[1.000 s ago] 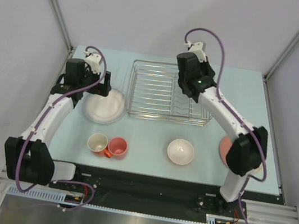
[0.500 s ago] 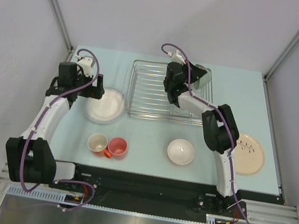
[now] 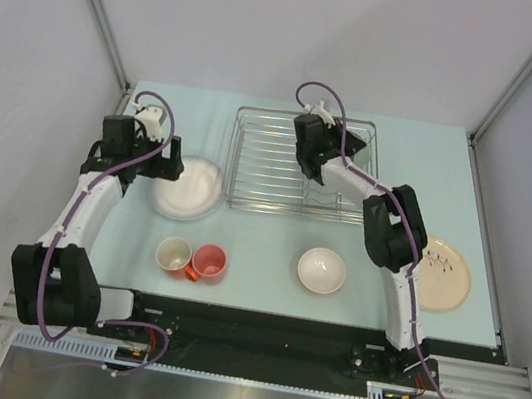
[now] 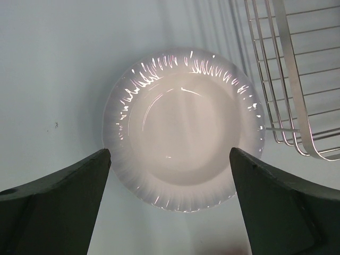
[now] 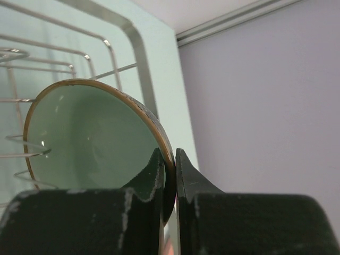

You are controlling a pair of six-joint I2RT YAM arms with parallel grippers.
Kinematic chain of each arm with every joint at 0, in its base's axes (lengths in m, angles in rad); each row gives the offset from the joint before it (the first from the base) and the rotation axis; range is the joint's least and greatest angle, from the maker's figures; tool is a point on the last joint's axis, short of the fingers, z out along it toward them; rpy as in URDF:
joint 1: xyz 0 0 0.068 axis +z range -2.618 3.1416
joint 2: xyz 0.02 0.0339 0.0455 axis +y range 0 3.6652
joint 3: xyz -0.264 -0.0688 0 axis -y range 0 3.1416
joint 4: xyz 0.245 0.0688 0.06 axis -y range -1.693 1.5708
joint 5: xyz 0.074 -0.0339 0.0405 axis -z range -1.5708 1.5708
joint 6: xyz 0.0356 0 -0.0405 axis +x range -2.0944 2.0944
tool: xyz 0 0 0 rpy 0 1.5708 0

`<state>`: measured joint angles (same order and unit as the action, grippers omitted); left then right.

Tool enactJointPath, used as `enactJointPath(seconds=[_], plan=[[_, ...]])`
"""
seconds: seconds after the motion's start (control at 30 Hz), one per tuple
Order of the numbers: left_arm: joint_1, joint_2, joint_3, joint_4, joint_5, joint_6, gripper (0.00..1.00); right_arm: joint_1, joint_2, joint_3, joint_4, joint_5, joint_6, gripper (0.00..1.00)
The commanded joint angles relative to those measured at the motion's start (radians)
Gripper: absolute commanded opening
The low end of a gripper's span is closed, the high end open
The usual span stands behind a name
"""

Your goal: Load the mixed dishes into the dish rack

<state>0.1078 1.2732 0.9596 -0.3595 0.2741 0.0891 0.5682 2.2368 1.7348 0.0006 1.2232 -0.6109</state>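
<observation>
The brown rim goes a little farther down with my right gripper into the dish rack's far corner next and is released, as wires already stand beside the bowl.
The pale green bowl [image 5: 90, 138] is tipped on edge, and my right gripper [image 5: 170, 156] is shut on its brown rim. From above, the bowl [image 3: 357, 140] and right gripper [image 3: 339, 145] hang over the back right corner of the silver dish rack [image 3: 271, 165]. My left gripper [image 4: 170, 153] is open, its fingers either side of the near edge of the white plate [image 4: 183, 130], above it. That plate [image 3: 189, 188] lies left of the rack beside the left gripper [image 3: 162, 165]. Also on the table are the white bowl [image 3: 322, 270], the pink-and-cream plate [image 3: 442, 275], the orange-red mug [image 3: 208, 262] and the pinkish cup [image 3: 174, 255].
The rack's left end [image 4: 289, 79] shows just right of the white plate. Grey enclosure walls stand close on both sides, and the right wall [image 5: 265, 106] is near the bowl. The arm bases sit along the near table edge [image 3: 258, 315].
The right arm has swung its elbow inward, uncovering the pink-and-cream plate, and turned the bowl on edge over the rack. The left wrist has drawn back a little to the left.
</observation>
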Motion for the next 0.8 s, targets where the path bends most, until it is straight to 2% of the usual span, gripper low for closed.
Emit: enactJointPath(seconds=[0.0,0.27,0.3,0.33,0.37,0.4,0.53,0.57,0.7,0.77], plan=[[0.015,-0.034,-0.018,0.039,0.025,0.008,1.00,-0.002,-0.014,0.078,-0.244,-0.041,0.261,0.00],[0.020,-0.035,-0.027,0.045,0.027,0.008,1.00,-0.002,-0.002,0.069,-0.280,-0.074,0.309,0.00],[0.020,-0.037,-0.028,0.045,0.030,0.008,1.00,-0.004,-0.003,0.071,-0.298,-0.083,0.328,0.04],[0.020,-0.037,-0.028,0.045,0.028,0.008,1.00,-0.004,-0.002,0.071,-0.309,-0.091,0.339,0.10],[0.020,-0.037,-0.030,0.047,0.030,0.008,1.00,-0.001,-0.008,0.069,-0.315,-0.093,0.347,0.34],[0.020,-0.037,-0.030,0.047,0.033,0.008,1.00,-0.001,-0.012,0.066,-0.320,-0.093,0.353,0.44],[0.020,-0.038,-0.030,0.045,0.028,0.008,1.00,0.002,-0.061,0.042,-0.321,-0.111,0.373,0.65],[0.020,-0.043,-0.030,0.047,0.028,0.008,1.00,0.002,-0.086,0.037,-0.321,-0.111,0.375,0.77],[0.020,-0.054,-0.035,0.050,0.030,0.004,1.00,0.025,-0.179,0.011,-0.330,-0.108,0.385,0.98],[0.020,-0.054,-0.035,0.048,0.028,0.003,1.00,0.053,-0.224,0.002,-0.349,-0.102,0.402,1.00]])
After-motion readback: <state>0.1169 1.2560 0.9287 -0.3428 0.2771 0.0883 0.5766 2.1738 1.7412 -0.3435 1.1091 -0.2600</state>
